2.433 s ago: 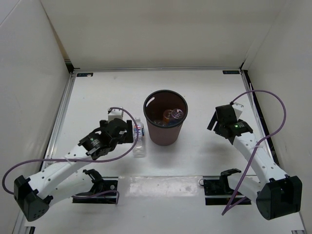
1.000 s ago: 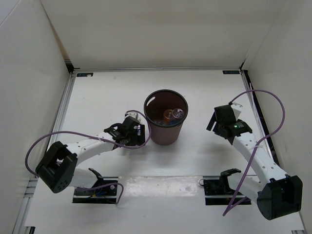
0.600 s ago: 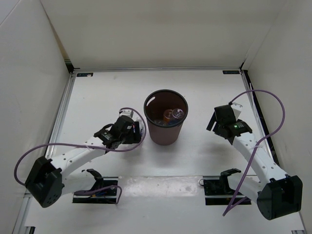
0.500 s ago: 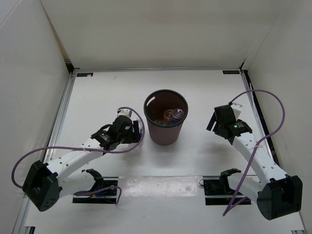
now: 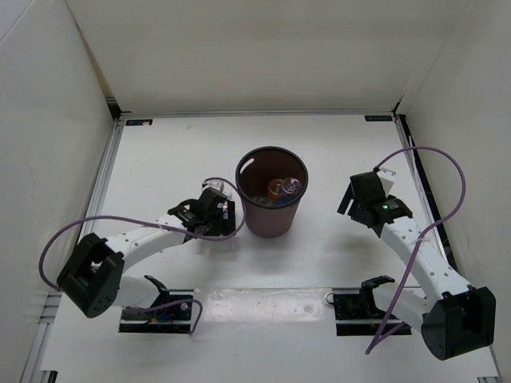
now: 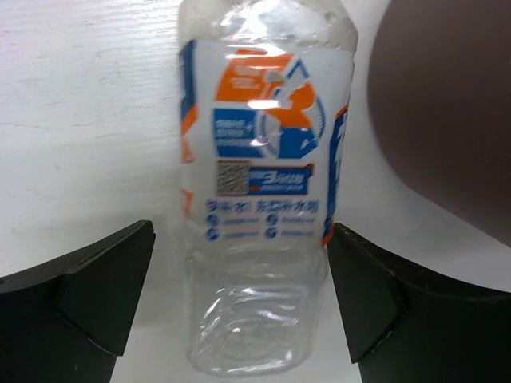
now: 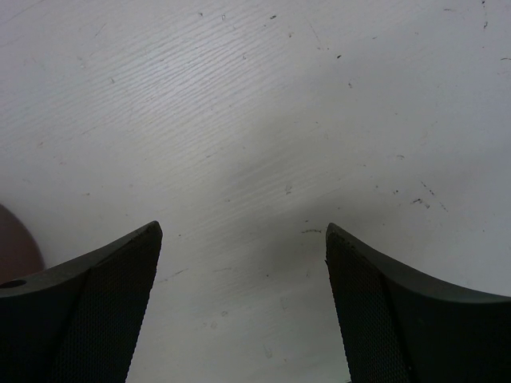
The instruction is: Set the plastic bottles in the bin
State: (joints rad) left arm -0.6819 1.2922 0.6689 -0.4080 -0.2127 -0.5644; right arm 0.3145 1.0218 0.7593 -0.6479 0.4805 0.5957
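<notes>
My left gripper will go down and close across the label's edge nearest the bottle's base, since the clear bottle (image 6: 259,199) lies lengthwise between the open fingers.
A clear plastic bottle (image 6: 259,199) with a blue, orange and white label lies on the white table, its base toward the camera. My left gripper (image 6: 239,231) is open around its lower half. The right finger (image 6: 363,295) sits close against the label edge and the left finger (image 6: 96,287) stands apart. In the top view this gripper (image 5: 227,218) covers most of that bottle, just left of the dark maroon bin (image 5: 271,223). Inside the bin lie an orange bottle (image 5: 275,189) and a clear one (image 5: 292,186). My right gripper (image 7: 242,230) hangs open over bare table, right of the bin.
The bin wall (image 6: 447,104) fills the upper right of the left wrist view, close to the bottle. White walls enclose the table on three sides. Purple cables loop off both arms. The bin's edge (image 7: 12,239) shows at the left of the right wrist view.
The left gripper drew back a little to the left, away from the bin, then came back to the bottle beside it. The right arm has not moved.
</notes>
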